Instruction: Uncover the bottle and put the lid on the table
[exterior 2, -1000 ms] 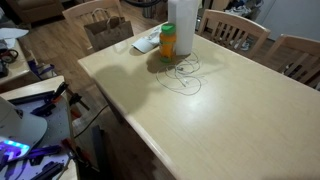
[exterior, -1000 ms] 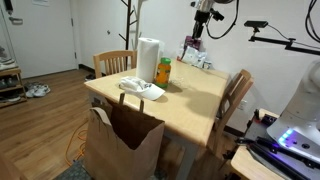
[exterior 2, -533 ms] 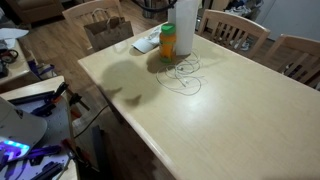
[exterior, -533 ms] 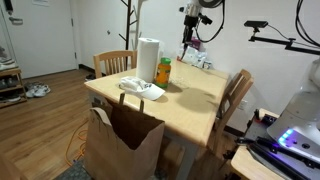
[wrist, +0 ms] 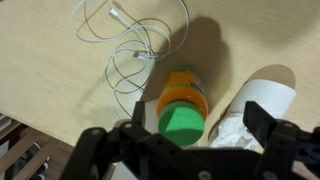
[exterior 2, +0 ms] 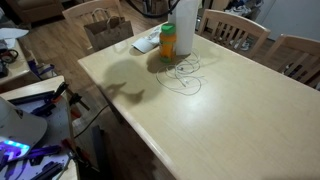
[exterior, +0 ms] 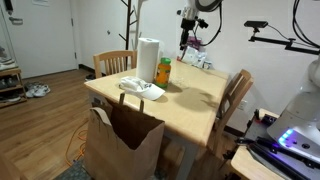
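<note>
The green lid (wrist: 181, 124) is still on the bottle (wrist: 184, 98), well below my open gripper. I will lower my gripper and turn it slightly until its fingers are on either side of the lid.
The orange-yellow bottle (exterior: 163, 72) stands upright on the light-wood table (exterior: 195, 100), next to the paper-towel roll; it also shows in an exterior view (exterior 2: 168, 40). In the wrist view I look straight down on the bottle (wrist: 184, 98) and its green lid (wrist: 181, 125), which is still on the neck. My gripper (exterior: 185, 38) hangs high above the table, a little to the side of the bottle. In the wrist view the gripper (wrist: 175, 126) is open and empty, its fingers (wrist: 262, 120) wide apart on either side of the lid, well above it.
A white paper-towel roll (exterior: 148, 58) stands beside the bottle. A white cap with tissue (exterior: 141, 89) lies near the table edge. A looped white cable (exterior 2: 181, 75) lies on the top. A brown paper bag (exterior: 122, 140) and wooden chairs (exterior: 238, 95) stand around the table.
My gripper has moved sideways, high above the table, towards the spot over the bottle. The bottle and lid have not moved.
</note>
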